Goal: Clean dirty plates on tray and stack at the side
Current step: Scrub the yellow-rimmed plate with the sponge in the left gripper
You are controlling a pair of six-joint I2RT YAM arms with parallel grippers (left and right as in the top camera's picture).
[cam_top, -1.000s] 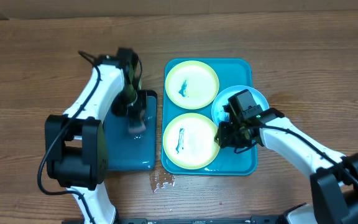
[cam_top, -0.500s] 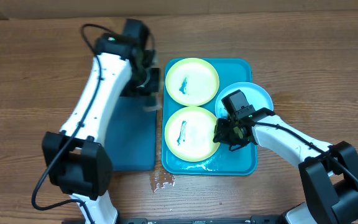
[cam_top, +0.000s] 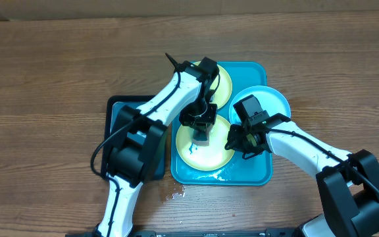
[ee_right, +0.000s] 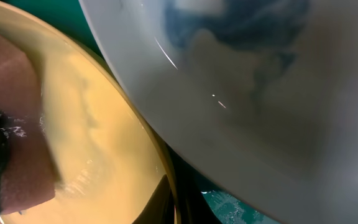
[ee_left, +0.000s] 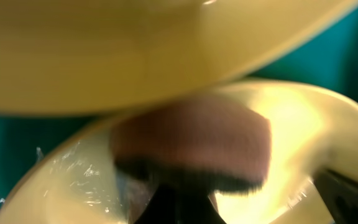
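Observation:
Plates crowd the teal tray, so the robot's left gripper will next wipe the smear, lift off the plate and lower over the black tray to release the sponge.
The teal tray [cam_top: 258, 176] holds three plates. The near yellow-green plate [cam_top: 210, 158] has a teal smear at its left. My left gripper [cam_top: 201, 133] is shut on a pinkish-brown sponge [ee_left: 191, 146] and presses it onto this plate [ee_left: 297, 130]. My right gripper [cam_top: 233, 143] is shut on the plate's right rim [ee_right: 104, 149], with one finger on each side of the rim [ee_right: 178, 200]. The far yellow-green plate [cam_top: 224, 84] is partly hidden by my left arm. The light blue plate [cam_top: 274, 102] leans over the tray's right edge and shows blue smears [ee_right: 260, 87].
A black tray with a grey-blue inside [cam_top: 118, 110] lies left of the teal tray, mostly under my left arm. Small water spots [cam_top: 174, 191] lie on the wooden table in front of the trays.
My left arm has swung right from the black tray to the teal tray, and the sponge now rests on the near plate. My right gripper has stayed on that plate's rim.

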